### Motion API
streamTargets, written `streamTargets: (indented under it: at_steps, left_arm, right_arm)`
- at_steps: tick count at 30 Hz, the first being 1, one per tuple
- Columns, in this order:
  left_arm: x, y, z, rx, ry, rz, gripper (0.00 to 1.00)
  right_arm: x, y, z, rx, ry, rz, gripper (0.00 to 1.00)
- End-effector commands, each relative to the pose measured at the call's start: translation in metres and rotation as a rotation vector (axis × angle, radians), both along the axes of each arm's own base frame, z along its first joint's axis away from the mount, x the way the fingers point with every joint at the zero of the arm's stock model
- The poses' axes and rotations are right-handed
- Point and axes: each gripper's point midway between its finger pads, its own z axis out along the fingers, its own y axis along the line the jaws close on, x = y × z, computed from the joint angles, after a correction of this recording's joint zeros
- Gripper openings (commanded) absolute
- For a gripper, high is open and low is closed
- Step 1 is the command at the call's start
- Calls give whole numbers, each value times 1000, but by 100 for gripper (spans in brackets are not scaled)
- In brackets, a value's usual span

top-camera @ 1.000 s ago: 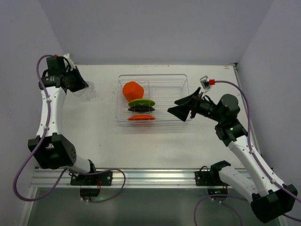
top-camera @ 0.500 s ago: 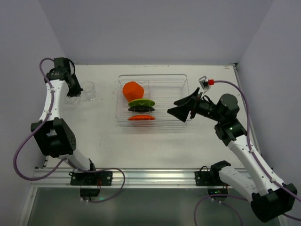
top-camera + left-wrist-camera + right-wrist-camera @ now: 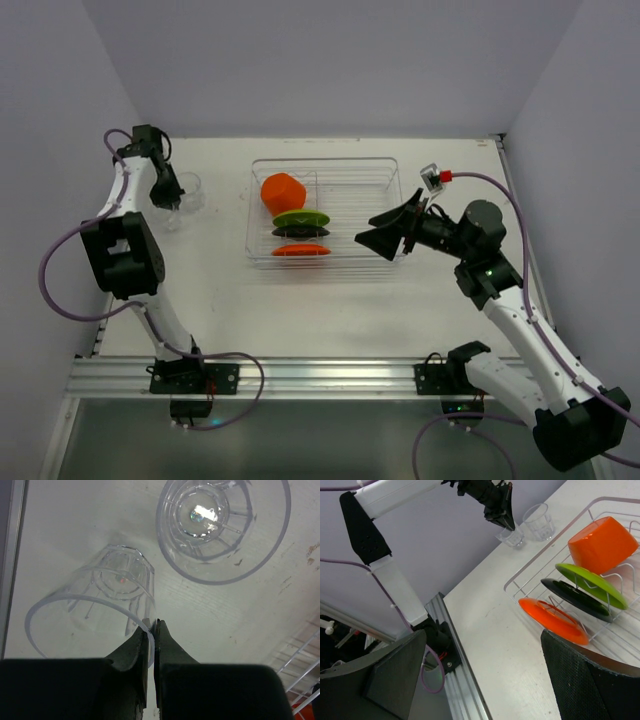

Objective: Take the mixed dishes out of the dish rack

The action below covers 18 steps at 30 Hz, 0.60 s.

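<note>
The tumbler in my left gripper will next move gently outward and down onto the bare tabletop [image 3: 126,532] beside the second tumbler, and my left gripper will let go of the tumbler's rim.
My left gripper [image 3: 152,626] is shut on the rim of a clear tumbler [image 3: 90,615] at the table's far left, with the rim pinched between its fingertips. A second clear tumbler [image 3: 222,525] stands upright just beside it. In the top view the left gripper [image 3: 167,200] points down by the tumblers [image 3: 190,190]. The white wire dish rack [image 3: 325,162] holds an orange cup [image 3: 282,192], a lime-green plate [image 3: 301,218], a black plate [image 3: 300,231] and an orange plate [image 3: 300,249], all on edge. My right gripper [image 3: 384,228] hangs open and empty at the rack's right side.
The right wrist view looks across the rack [image 3: 530,580] toward the left arm [image 3: 395,500] and the aluminium rail [image 3: 455,655] at the table's near edge. Walls close in the table on the left, back and right.
The left arm's elbow has swung right and up while its wrist turned above the tumblers. The right arm and the dishes in the rack have not moved.
</note>
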Motion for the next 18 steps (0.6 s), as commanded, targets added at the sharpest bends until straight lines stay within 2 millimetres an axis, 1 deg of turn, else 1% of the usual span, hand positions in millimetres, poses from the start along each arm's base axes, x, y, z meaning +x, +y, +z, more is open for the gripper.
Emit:
streamTargets:
  at_steps: [1, 2, 3, 4, 6, 9, 12, 16, 18]
  left_arm:
    - [33, 13, 16, 29, -87, 40, 0]
    - [34, 14, 14, 30, -77, 42, 0]
    - [39, 16, 10, 33, -70, 43, 0]
    - [38, 17, 7, 39, -49, 49, 0]
    - [43, 19, 3, 40, -39, 51, 0]
    - [47, 20, 1, 37, -40, 54, 0]
    - [49, 21, -2, 39, -24, 54, 0]
    - [46, 25, -6, 60, 7, 59, 0]
    - [46, 25, -5, 60, 7, 59, 7]
  right_arm:
    - [-2, 1, 2, 4, -30, 20, 99]
    - [-1, 1, 2, 4, -28, 23, 99]
    - [-1, 1, 2, 3, -29, 25, 99]
    - [-1, 1, 2, 3, -29, 23, 99]
    - [0, 1, 0, 3, -26, 22, 99]
    - [0, 2, 0, 2, -23, 25, 99]
    - [0, 2, 0, 2, -23, 23, 99]
    - [0, 2, 0, 3, -25, 25, 99]
    - [0, 2, -1, 2, -23, 28, 99]
